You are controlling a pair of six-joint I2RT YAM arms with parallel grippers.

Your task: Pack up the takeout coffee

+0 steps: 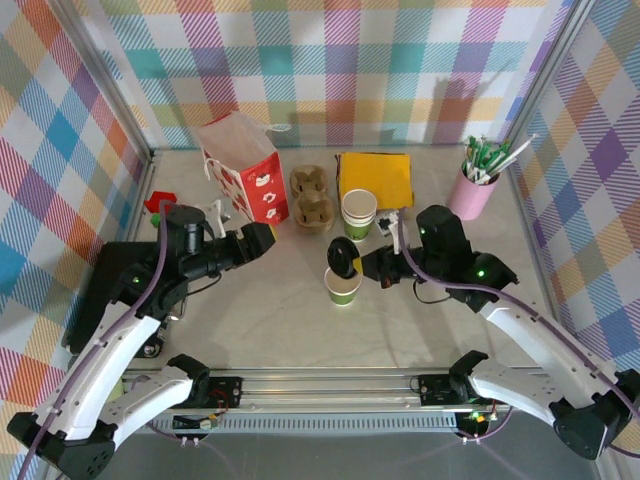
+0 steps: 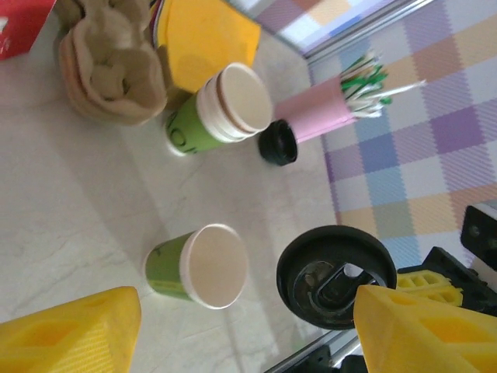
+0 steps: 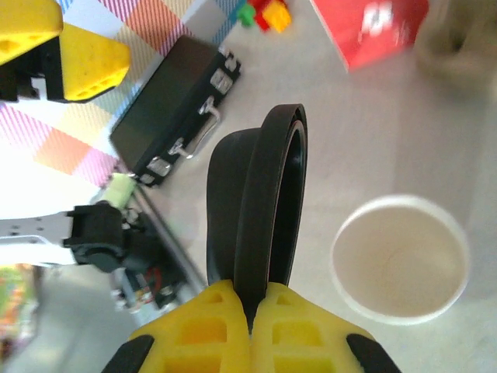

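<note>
The right gripper goes down and tilts the black lid onto the cup's open rim [image 1: 342, 281] [image 3: 400, 259] next, since the lid is on edge and the cup below stands uncovered.
The takeout coffee cup [image 1: 343, 289] stands upright and uncovered mid-table, white above a green band; it also shows in the left wrist view [image 2: 198, 266] and the right wrist view [image 3: 400, 259]. My right gripper [image 1: 358, 265] is shut on a black lid [image 1: 343, 258], holding it on edge just beside and above the cup's rim. The right wrist view has the lid [image 3: 256, 210] pinched edge-on between the yellow fingers [image 3: 194, 342]. My left gripper [image 1: 262, 238] hovers left of the cup, open, with nothing between its fingers [image 2: 70, 334].
A stack of matching cups [image 1: 358, 212] and a brown pulp carrier [image 1: 311, 197] sit behind the cup, with yellow napkins [image 1: 376, 178] further back. A red-and-white bag [image 1: 243, 165] stands back left, a pink stirrer holder [image 1: 472, 192] back right, a black case [image 1: 110, 290] at left. A spare black lid [image 2: 278, 144] lies near the stack.
</note>
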